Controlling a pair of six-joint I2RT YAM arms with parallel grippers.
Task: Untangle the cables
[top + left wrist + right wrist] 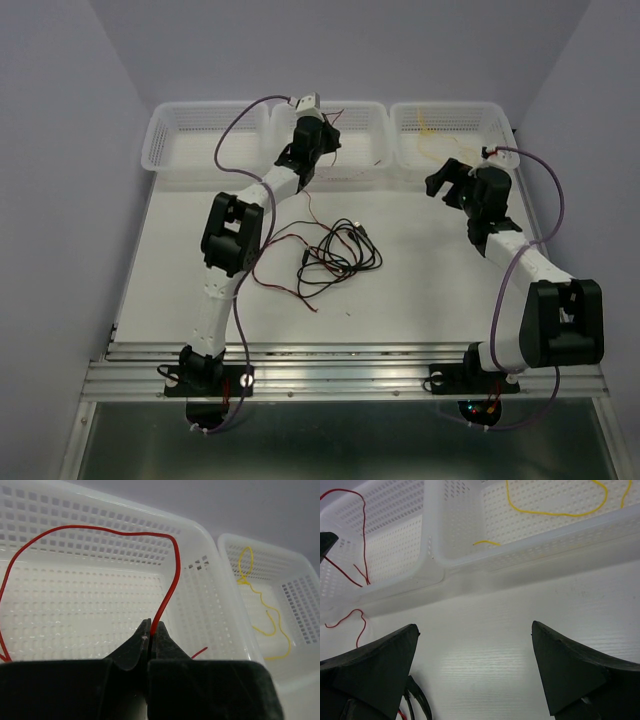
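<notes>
Black loops cross the red cable (285, 290), so my right gripper will next go back, left in the top view and down, and close on the black cable's coil.
My left gripper (152, 628) is shut on the red cable (172, 580), holding it over the middle basket (200, 530). From the jaws the cable arcs up and round to the left. From above, the left gripper (328, 142) hangs at the middle basket, where the rest of the red cable (285, 290) lies, and a separate red wire trails on the table through the black cable's loose tangle (335, 255). The yellow cable (430, 125) lies in the right basket (500, 135). My right gripper (443, 182) stands open over bare table, in front of that basket, with nothing between its fingers (385, 655).
Three white perforated baskets line the table's far edge; the left basket (185, 140) holds no cable. In the right wrist view the yellow cable (555, 514) lies in the basket ahead, and the black cable (417, 700) shows at the lower left. Purple arm cables loop beside both arms.
</notes>
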